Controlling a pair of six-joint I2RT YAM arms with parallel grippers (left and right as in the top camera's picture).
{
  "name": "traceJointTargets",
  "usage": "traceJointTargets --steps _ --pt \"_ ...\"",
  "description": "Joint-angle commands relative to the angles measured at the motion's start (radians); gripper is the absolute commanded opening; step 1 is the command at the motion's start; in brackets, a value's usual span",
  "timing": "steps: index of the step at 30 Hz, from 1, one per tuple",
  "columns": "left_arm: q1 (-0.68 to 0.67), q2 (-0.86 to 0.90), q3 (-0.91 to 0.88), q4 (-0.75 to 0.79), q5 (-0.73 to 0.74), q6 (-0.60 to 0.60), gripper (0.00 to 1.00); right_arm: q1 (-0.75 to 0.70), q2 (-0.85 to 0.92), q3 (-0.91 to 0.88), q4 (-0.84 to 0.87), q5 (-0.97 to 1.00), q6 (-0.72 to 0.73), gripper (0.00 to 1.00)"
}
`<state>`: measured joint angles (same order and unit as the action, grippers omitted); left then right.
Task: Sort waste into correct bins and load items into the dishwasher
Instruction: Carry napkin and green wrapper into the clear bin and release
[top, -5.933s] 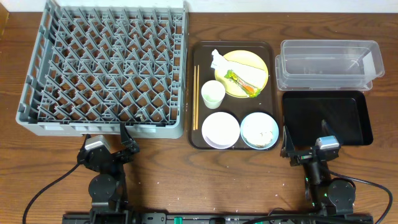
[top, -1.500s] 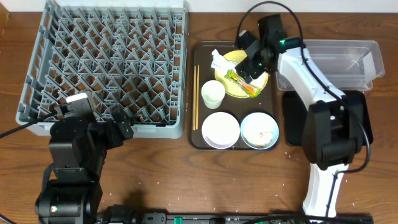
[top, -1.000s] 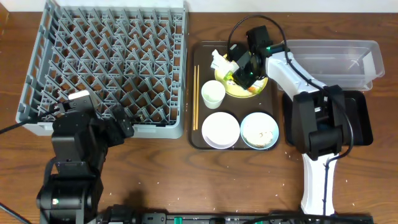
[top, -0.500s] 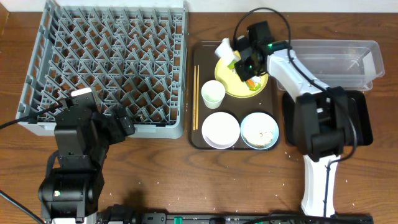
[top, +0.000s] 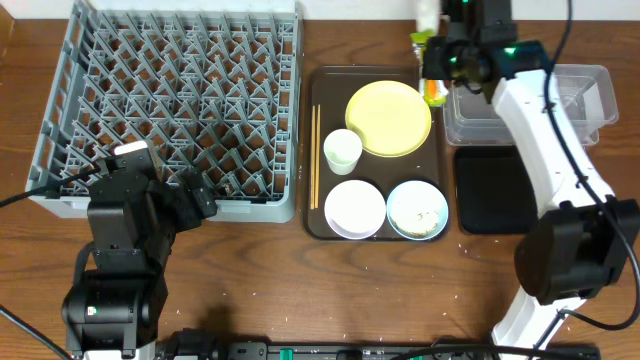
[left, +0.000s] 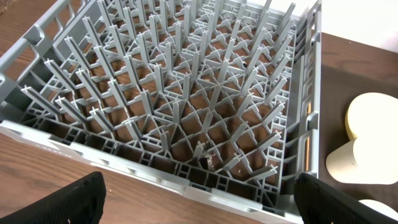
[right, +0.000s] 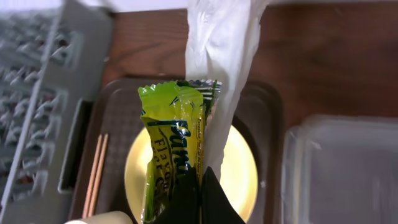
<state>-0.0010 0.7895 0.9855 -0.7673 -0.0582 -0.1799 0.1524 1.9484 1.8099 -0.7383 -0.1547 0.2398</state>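
Observation:
The wrapper still hangs beside the open clear tub, so my right gripper will next go sideways from the brown tray's far corner and turn over the tub.
My right gripper is shut on the green-and-orange snack wrapper together with a white plastic scrap. Both hang above the back right corner of the brown tray, beside the clear tub. The yellow plate below is bare. On the tray stand a white cup, a white bowl, a light blue bowl with rice in it, and chopsticks. My left gripper is open at the front edge of the grey dish rack, with nothing between its fingers.
The black tray lies in front of the clear tub, partly hidden by my right arm. The brown serving tray sits between the rack and the bins. Bare wooden table runs along the front.
The right gripper shut on the wrapper and white scrap, lifted them off the yellow plate and carried them back and right toward the clear tub. The left arm rose.

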Motion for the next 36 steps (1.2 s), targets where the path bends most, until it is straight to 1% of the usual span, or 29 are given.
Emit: traceJointTargets --steps 1,4,6,10,11,16,22,26,27,28,29,31,32,33,34,36 --pt "0.005 0.000 0.019 -0.003 0.002 -0.001 0.98 -0.052 -0.002 0.002 -0.026 0.044 0.187 0.02" --pt "0.005 0.000 0.019 -0.003 0.003 -0.001 0.98 -0.095 -0.007 0.002 -0.049 0.082 0.274 0.01" --pt "0.005 0.000 0.019 -0.004 0.003 -0.001 0.98 -0.124 -0.007 0.002 -0.067 0.124 0.362 0.01" --pt "0.005 0.000 0.019 -0.007 0.003 -0.001 0.98 -0.190 -0.007 0.002 -0.130 0.247 0.634 0.02" --pt "0.005 0.000 0.019 -0.007 0.003 -0.001 0.98 -0.201 -0.007 0.002 -0.138 0.268 0.669 0.02" --pt "0.005 0.000 0.019 -0.007 0.003 -0.001 0.98 -0.242 -0.006 -0.003 -0.144 0.348 0.761 0.02" --pt "0.005 0.003 0.019 -0.007 0.003 -0.001 0.98 -0.252 0.003 -0.023 -0.133 0.439 0.902 0.02" --pt "0.005 0.014 0.019 -0.010 0.003 -0.001 0.98 -0.252 0.030 -0.025 -0.108 0.446 0.912 0.02" --pt "0.005 0.016 0.019 -0.012 0.003 -0.001 0.98 -0.252 0.035 -0.025 -0.105 0.446 0.912 0.04" --pt "0.005 0.019 0.019 -0.014 0.003 -0.001 0.98 -0.252 0.043 -0.025 -0.103 0.446 0.912 0.08" --pt "0.005 0.022 0.019 -0.014 0.003 -0.001 0.98 -0.252 0.048 -0.025 -0.102 0.446 0.911 0.15" --pt "0.005 0.027 0.019 -0.014 0.003 -0.001 0.98 -0.252 0.054 -0.025 -0.102 0.454 0.905 0.44" --pt "0.005 0.031 0.019 -0.014 0.003 -0.001 0.98 -0.252 0.055 -0.025 -0.098 0.459 0.890 0.55" --pt "0.005 0.034 0.019 -0.014 0.003 -0.001 0.98 -0.252 0.055 -0.025 -0.073 0.462 0.809 0.70" --pt "0.005 0.036 0.019 -0.014 0.003 -0.001 0.98 -0.252 0.054 -0.025 -0.057 0.461 0.761 0.74" --pt "0.005 0.039 0.019 -0.014 0.003 -0.001 0.98 -0.252 0.050 -0.024 -0.021 0.445 0.636 0.79"
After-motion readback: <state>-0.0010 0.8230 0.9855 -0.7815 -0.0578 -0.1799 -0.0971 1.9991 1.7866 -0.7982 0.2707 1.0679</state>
